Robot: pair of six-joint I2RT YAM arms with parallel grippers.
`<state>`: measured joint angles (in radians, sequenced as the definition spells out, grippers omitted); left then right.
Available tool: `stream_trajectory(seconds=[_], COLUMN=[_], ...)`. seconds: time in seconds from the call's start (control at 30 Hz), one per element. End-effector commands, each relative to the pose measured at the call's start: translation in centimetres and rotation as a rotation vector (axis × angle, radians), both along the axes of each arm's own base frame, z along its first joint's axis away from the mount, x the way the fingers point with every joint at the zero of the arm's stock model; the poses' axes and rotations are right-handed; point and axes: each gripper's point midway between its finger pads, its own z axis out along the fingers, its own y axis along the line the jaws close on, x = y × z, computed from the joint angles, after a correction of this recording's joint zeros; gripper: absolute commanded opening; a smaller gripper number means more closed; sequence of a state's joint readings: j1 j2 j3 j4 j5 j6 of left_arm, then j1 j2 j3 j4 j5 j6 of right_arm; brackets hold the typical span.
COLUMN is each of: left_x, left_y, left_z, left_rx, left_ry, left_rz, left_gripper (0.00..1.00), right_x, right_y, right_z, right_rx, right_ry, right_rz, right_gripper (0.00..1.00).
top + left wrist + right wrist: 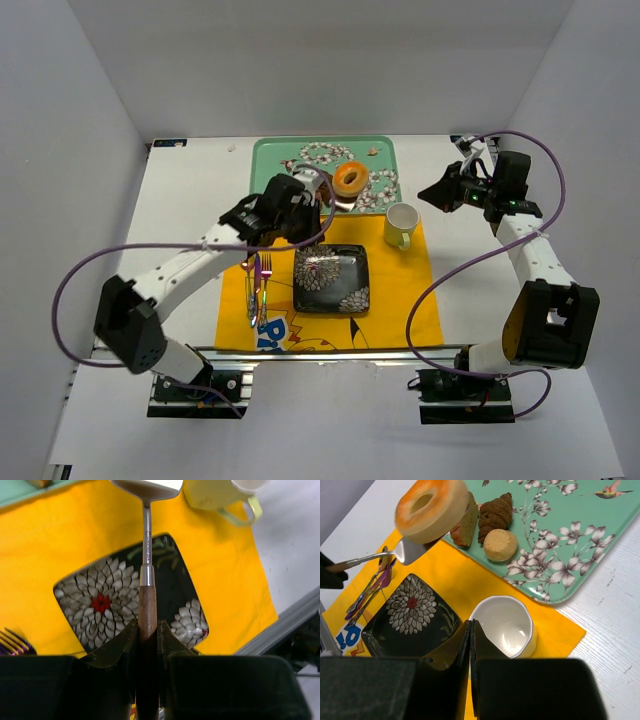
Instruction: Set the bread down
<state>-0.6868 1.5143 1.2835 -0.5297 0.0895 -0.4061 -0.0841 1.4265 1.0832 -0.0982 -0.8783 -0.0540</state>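
My left gripper next needs to tip bread onto the plate (170, 570), then lower the spatula onto bare tabletop below the gripper, to its left in the top view, and release.
The bread (350, 180), a golden ring with a hole, rests on the metal blade of a spatula (410, 552), lifted over the near edge of the green tray (275, 155). In the right wrist view the bread (431, 507) shows at the upper left. My left gripper (148, 627) is shut on the spatula's wooden handle (147, 605); from above, the left gripper (305, 200) sits just left of the bread. Below the spatula lies the black flowered plate (170, 570), also seen from above (331, 262). My right gripper (471, 625) is shut and holds nothing, hovering at the right (432, 193).
A pale yellow mug (401, 222) stands on the yellow mat (400, 300) right of the plate. A purple fork (262, 285) lies left of the plate. The tray (580, 555) holds a brown pastry (495, 512), a round bun (501, 545) and a slice (465, 527).
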Motion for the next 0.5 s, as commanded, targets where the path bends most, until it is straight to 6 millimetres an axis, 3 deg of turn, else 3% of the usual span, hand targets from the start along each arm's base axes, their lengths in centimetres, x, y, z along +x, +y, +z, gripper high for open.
stream_trajectory(seconds=[0.0, 0.1, 0.13, 0.2, 0.23, 0.47], left_x=[-2.4, -4.6, -5.6, -7.2, -8.2, -13.7], left_y=[0.6, 1.7, 2.4, 2.6, 3.1, 3.2], left_z=[1.9, 1.5, 0.0, -0.3, -1.6, -5.4], left_rx=[-0.04, -0.032, -0.01, -0.01, 0.009, -0.006], left_ry=[-0.105, -0.101, -0.069, -0.06, -0.023, 0.163], left_rz=[-0.032, -0.036, -0.033, -0.047, -0.045, -0.103], left_gripper=[0.0, 0.0, 0.0, 0.0, 0.0, 0.0], right_x=[-0.2, -0.3, -0.5, -0.6, -0.8, -1.7], right_y=[0.3, 0.3, 0.3, 0.2, 0.1, 0.1], right_z=[2.2, 2.4, 2.5, 2.4, 2.5, 2.1], right_rx=[-0.006, -0.015, -0.019, -0.029, -0.033, -0.037], right_ry=[-0.075, -0.077, -0.073, -0.075, -0.074, -0.056], right_rz=[0.056, 0.063, 0.061, 0.06, 0.057, 0.052], right_gripper=[0.06, 0.06, 0.06, 0.06, 0.06, 0.06])
